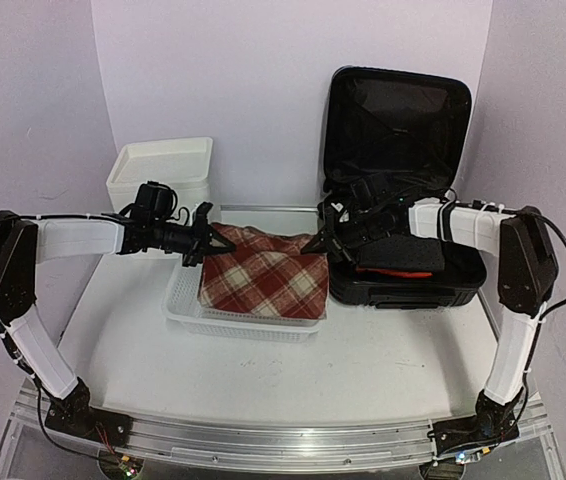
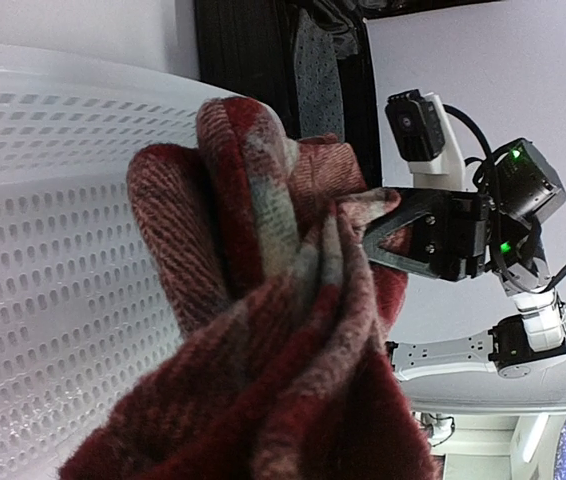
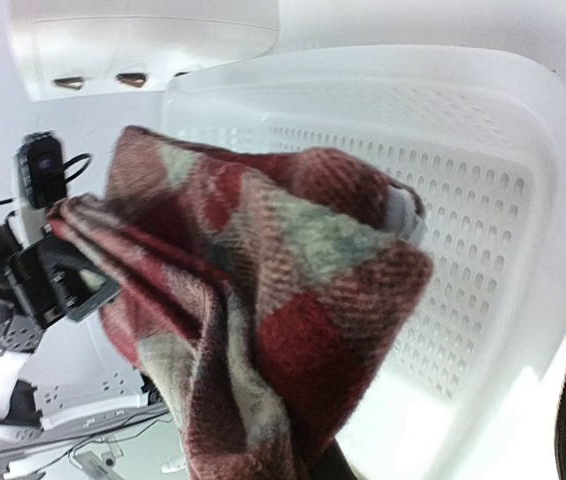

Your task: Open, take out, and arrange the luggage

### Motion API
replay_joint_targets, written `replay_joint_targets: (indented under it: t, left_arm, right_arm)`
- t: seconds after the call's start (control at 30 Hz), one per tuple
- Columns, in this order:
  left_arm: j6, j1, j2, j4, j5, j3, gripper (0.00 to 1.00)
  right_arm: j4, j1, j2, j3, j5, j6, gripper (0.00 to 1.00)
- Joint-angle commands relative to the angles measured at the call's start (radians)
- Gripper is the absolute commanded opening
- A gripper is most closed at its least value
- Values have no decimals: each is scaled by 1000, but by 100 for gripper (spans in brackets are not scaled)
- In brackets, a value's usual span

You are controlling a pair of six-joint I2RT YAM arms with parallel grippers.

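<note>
I need to lower my right gripper next, down and to the left in the top view, into the basket's luggage-side end, and release the cloth, because it hangs above.
The black luggage lies open at the back right, its lid upright against the wall; a dark pouch and something orange lie in its base. A red plaid cloth hangs stretched over the white perforated basket. My left gripper is shut on the cloth's left top corner. My right gripper is shut on its right top corner. In both wrist views the cloth covers the fingers.
A white drawer box stands at the back left, behind the left arm. The basket wall fills much of both wrist views. The table's front half shows bare white surface.
</note>
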State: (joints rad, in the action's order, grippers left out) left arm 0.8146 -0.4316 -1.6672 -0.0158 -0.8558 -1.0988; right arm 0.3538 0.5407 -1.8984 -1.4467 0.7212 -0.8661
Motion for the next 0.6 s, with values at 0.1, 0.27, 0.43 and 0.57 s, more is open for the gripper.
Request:
replay_joint_targets:
  t: [0.1,0.27,0.43,0.57]
  left_arm:
    - [-168,87,25,-120,-7,-22,0]
    - [-247,92,-19,-220,13,-63,0]
    - [-274,93,-60,-264,57,-69,0]
    - [-304,93,-82,-293,105,-65,0]
  right_arm:
    - [-29,42,-98,-93,-101,-33,0]
    - [-27,68,-156,-123,-151,-30,0]
    - [4,74,-178,-116,-204,-14,0]
    - [66,86,-183,-129,-273,40,0]
